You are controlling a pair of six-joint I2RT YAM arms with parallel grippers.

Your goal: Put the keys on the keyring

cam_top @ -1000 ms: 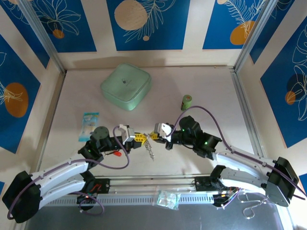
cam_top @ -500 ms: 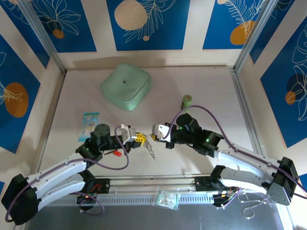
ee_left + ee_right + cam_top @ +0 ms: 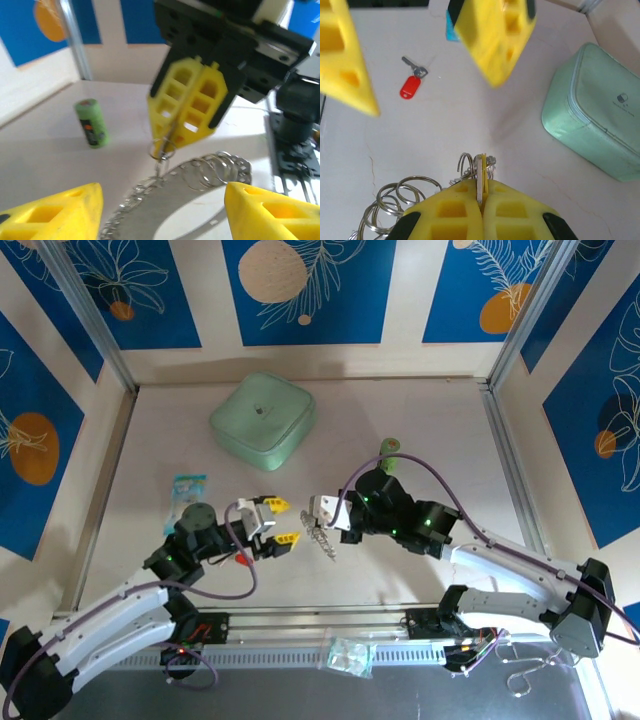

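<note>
I should next lower my right gripper to the bare tabletop below and release the flat piece there, since the keyring (image 3: 323, 540) already hangs at its tip by wire rings.
My right gripper (image 3: 320, 513) (image 3: 482, 184) is shut on a thin flat piece seen edge-on, metal with a yellow sliver: the yellow key (image 3: 480, 175). The keyring (image 3: 323, 540) (image 3: 150, 192), a flat metal hoop with many small wire rings (image 3: 400, 195) along its edge, hangs from that grip. My left gripper (image 3: 279, 522) (image 3: 160, 212) stands open just left of it, with nothing between its fingers (image 3: 495, 35). The keyring lies between and beyond them in the left wrist view. The red key (image 3: 240, 560) (image 3: 411, 86) lies flat on the table beside the left arm.
A pale green zipped case (image 3: 262, 420) (image 3: 600, 125) sits at the back left. A green cylinder (image 3: 388, 447) (image 3: 91, 122) stands behind the right arm. A blue packet (image 3: 186, 492) lies at the left. A clear plastic bag (image 3: 350, 655) rests on the front rail.
My left gripper has opened and drawn back to the left, away from the right gripper. The right gripper has shifted slightly left and back, the keyring still hanging from it.
</note>
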